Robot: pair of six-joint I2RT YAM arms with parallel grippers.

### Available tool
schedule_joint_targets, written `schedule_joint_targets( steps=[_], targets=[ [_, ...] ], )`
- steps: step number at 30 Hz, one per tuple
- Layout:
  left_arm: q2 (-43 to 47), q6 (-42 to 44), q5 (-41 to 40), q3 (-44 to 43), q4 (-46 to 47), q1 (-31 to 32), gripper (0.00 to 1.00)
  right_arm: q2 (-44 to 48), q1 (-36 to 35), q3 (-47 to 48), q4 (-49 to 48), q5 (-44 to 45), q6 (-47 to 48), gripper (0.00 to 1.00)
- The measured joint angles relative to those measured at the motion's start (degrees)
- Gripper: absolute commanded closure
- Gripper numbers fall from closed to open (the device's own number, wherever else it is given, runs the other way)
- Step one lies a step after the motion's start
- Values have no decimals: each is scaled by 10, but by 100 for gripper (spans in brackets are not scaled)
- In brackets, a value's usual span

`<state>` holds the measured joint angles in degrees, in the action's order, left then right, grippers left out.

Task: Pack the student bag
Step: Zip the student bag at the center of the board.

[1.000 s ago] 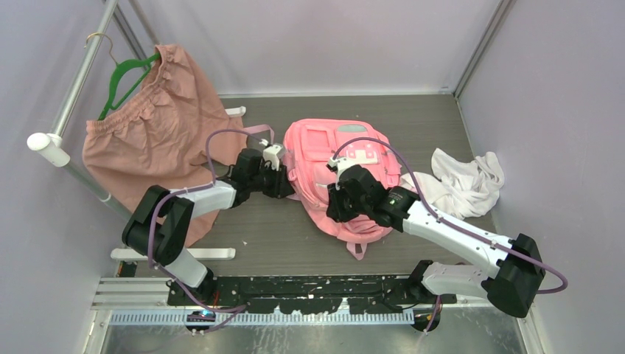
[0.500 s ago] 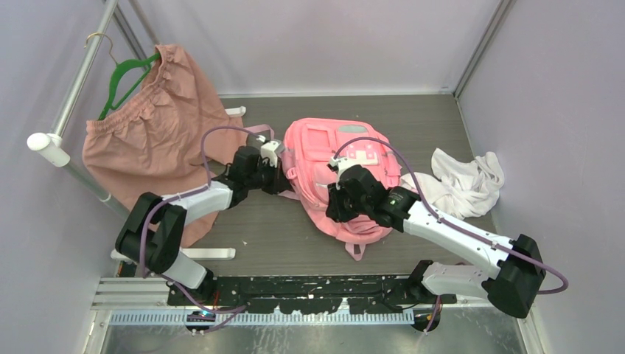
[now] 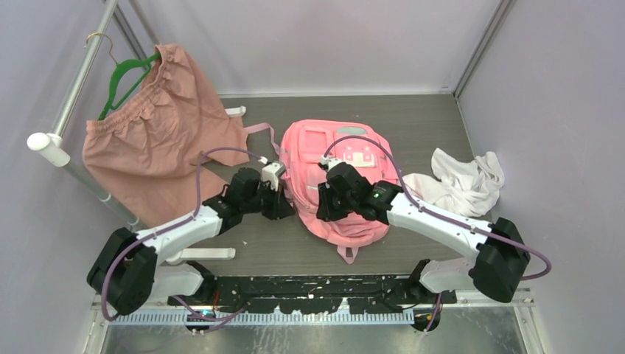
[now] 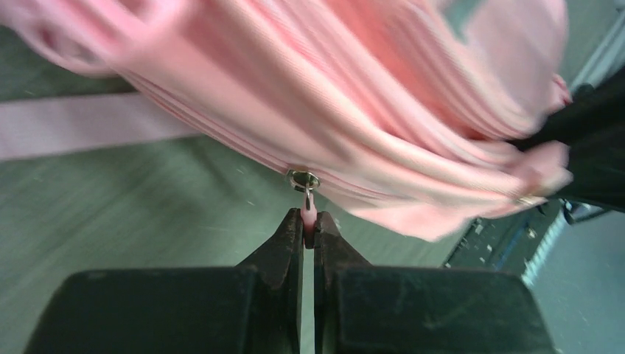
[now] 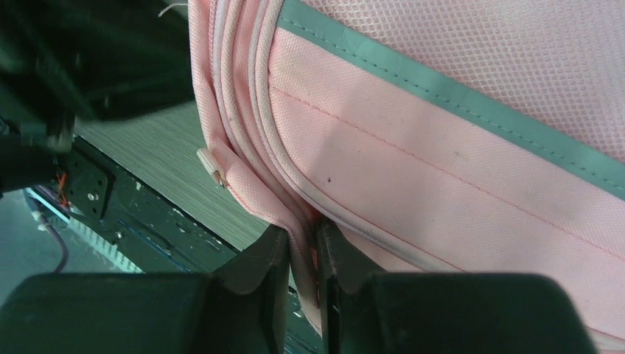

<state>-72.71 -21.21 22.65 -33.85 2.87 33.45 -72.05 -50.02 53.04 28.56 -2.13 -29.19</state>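
My left gripper draws back along the bag's side toward the pale fabric loop [image 4: 529,200] with the metal ring next and releases. A part of the bag's seam still separates the zipper pull from that loop.
The bright pink student bag [image 3: 346,158] lies flat in the middle of the table, front pockets up. My left gripper [image 3: 284,209] is at its left edge, shut on a pink zipper pull [image 4: 308,214] that hangs from a metal slider [image 4: 304,179] on the bag's side. My right gripper [image 3: 324,206] is on the bag's near left part, shut on a fold of the bag's fabric [image 5: 302,228] beside the zipper seam. A second pale zipper pull [image 5: 209,164] shows to the left of the right fingers.
A dusty-pink garment [image 3: 151,136] hangs on a green hanger [image 3: 121,77] from a rail at the left. A white cloth [image 3: 461,181] lies crumpled at the right. A pink strap [image 3: 259,130] trails off the bag's far left. Grey walls close in behind and at both sides.
My left gripper has moved toward the near edge along the bag's left side with the zipper pull. My right gripper and the bag have shifted slightly left.
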Motion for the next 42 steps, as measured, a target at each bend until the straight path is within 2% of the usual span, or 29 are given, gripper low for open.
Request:
schedule_joint_targets(
  steps=[2, 5, 11, 14, 17, 21, 26, 31, 32, 33, 34, 35, 37, 39, 42],
  targets=[
    [31, -12, -9, 9, -16, 24, 100, -19, -1, 11, -6, -2, -11, 98],
    [65, -29, -22, 10, -40, 58, 100, -51, -2, 34, -14, -7, -27, 90],
    [114, -70, -97, 23, -57, 111, 100, -111, -2, 105, 26, -11, -36, 57],
    [134, -89, -118, 34, -60, 127, 100, -146, -1, 146, 37, -23, -47, 45],
    [166, -101, -137, 47, -71, 133, 100, -142, -1, 151, 37, -33, -59, 36],
    [207, -103, -138, 53, -88, 146, 100, -67, 3, 107, 17, -23, -82, 30],
    [210, -102, -97, 53, -100, 159, 100, 82, 29, 48, 48, 83, -105, 29],
    [178, -100, -63, 48, -105, 164, 100, 183, 129, -5, 107, 144, -144, 30],
    [171, -100, -58, 46, -104, 165, 98, 196, 153, -19, 117, 148, -153, 30],
    [165, -99, -54, 42, -105, 167, 85, 204, 168, -28, 125, 152, -160, 29],
    [157, -98, -50, 37, -105, 171, 64, 212, 180, -38, 132, 152, -167, 29],
    [149, -97, -47, 28, -106, 176, 52, 216, 185, -47, 138, 154, -174, 28],
    [135, -100, -34, 8, -108, 191, 46, 218, 187, -54, 154, 158, -184, 28],
    [132, -99, -31, -10, -115, 200, 35, 214, 191, -54, 165, 168, -191, 30],
    [153, -96, -62, -31, -143, 205, 22, 206, 214, -54, 180, 177, -194, 34]
  ],
)
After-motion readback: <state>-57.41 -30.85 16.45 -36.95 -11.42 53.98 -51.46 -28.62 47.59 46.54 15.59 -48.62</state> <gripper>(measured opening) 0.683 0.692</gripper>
